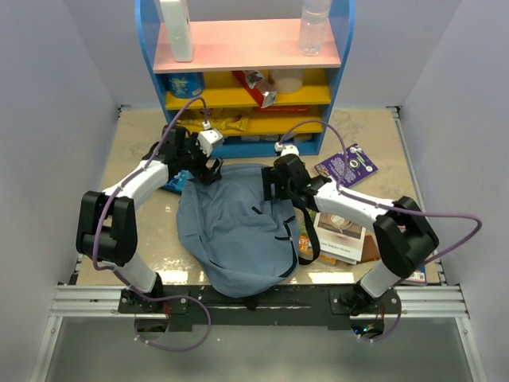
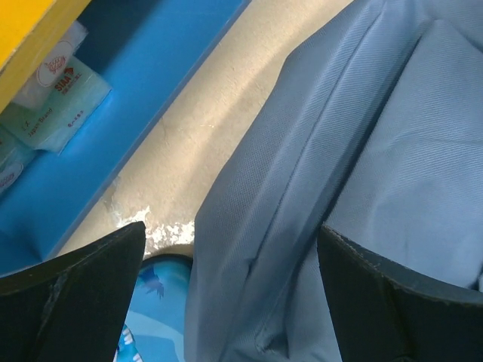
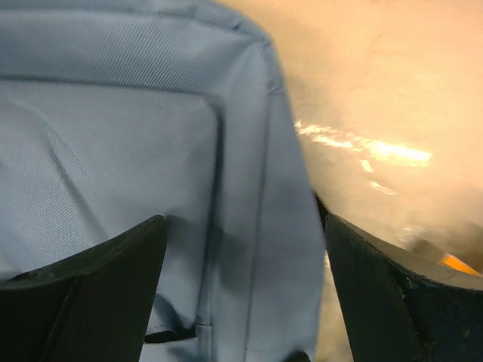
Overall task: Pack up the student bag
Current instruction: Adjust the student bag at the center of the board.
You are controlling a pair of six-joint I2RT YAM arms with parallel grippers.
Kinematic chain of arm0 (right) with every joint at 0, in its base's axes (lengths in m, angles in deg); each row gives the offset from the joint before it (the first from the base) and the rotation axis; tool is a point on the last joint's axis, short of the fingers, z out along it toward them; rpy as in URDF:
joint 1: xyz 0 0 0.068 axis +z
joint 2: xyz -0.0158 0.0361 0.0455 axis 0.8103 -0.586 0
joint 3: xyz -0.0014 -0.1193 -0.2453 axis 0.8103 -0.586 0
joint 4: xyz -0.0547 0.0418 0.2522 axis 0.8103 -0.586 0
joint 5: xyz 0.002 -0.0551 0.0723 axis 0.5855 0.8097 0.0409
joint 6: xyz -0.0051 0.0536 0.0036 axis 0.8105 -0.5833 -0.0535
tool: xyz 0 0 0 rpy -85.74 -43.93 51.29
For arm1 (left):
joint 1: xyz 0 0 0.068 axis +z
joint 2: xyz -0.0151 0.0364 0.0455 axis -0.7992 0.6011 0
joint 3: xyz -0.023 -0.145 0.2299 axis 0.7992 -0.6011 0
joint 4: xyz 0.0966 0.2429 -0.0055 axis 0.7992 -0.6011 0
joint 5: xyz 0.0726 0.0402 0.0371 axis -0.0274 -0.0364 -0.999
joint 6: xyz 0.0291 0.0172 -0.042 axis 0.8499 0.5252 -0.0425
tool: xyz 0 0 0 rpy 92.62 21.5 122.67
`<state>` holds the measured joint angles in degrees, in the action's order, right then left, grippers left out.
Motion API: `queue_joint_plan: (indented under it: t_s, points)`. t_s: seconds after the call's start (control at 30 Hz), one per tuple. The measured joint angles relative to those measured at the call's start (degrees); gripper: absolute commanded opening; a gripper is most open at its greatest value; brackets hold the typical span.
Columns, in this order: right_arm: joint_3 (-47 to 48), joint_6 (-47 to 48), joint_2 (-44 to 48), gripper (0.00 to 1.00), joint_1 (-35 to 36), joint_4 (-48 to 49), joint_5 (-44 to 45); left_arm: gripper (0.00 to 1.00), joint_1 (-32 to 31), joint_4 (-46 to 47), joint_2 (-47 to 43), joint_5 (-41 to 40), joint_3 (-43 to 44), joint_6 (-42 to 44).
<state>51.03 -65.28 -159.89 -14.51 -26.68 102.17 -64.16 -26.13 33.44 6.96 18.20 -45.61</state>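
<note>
The bag's corner fold (image 2: 250, 245) is between the open fingers of my left gripper. My left gripper should next lower its fingers on both sides of the fold and close.
The student bag (image 1: 238, 231), a slate-blue fabric backpack with black straps, lies flat in the middle of the table. My left gripper (image 1: 208, 163) hangs over its far left corner, open, with a fold of the bag (image 2: 302, 173) between its wide-apart fingers (image 2: 75, 294). At the bag's far right corner my right gripper (image 1: 274, 179) is open too. In the right wrist view the bag's seamed edge (image 3: 249, 188) runs between the fingers (image 3: 83, 294) without being pinched.
A blue, yellow and pink shelf (image 1: 246, 56) with snacks and bottles stands at the back. A bright-blue pouch (image 1: 176, 181) lies by the bag's left corner, a purple card (image 1: 347, 165) and books (image 1: 342, 231) to its right. Tissue packets (image 2: 53, 105) sit on the shelf's bottom level.
</note>
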Motion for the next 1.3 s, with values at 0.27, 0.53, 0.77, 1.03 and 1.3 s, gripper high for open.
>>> queue_joint_plan:
  t_s: [0.27,0.53,0.77,1.03,1.3]
  points:
    - [-1.01,-1.18,-7.10,0.59,-0.11,5.70,-6.47,0.42,-0.28,4.79,2.64,-1.07,-3.61,1.29]
    - [-3.34,-2.29,-6.86,0.00,-1.18,9.03,-9.09,0.00,-0.44,1.57,0.90,0.57,-4.22,1.11]
    - [-1.55,-0.76,-3.56,0.00,-1.01,8.68,-11.69,0.00,-0.24,-3.93,-14.84,-0.24,-7.61,1.09]
    - [10.88,2.03,-6.75,0.12,-0.98,7.91,-13.09,0.00,4.68,-8.85,-25.44,-5.09,-7.74,-0.22]
    - [18.38,6.01,-9.51,0.65,4.44,7.96,-8.87,0.00,16.17,-12.44,-31.45,-12.33,-18.40,-2.16]
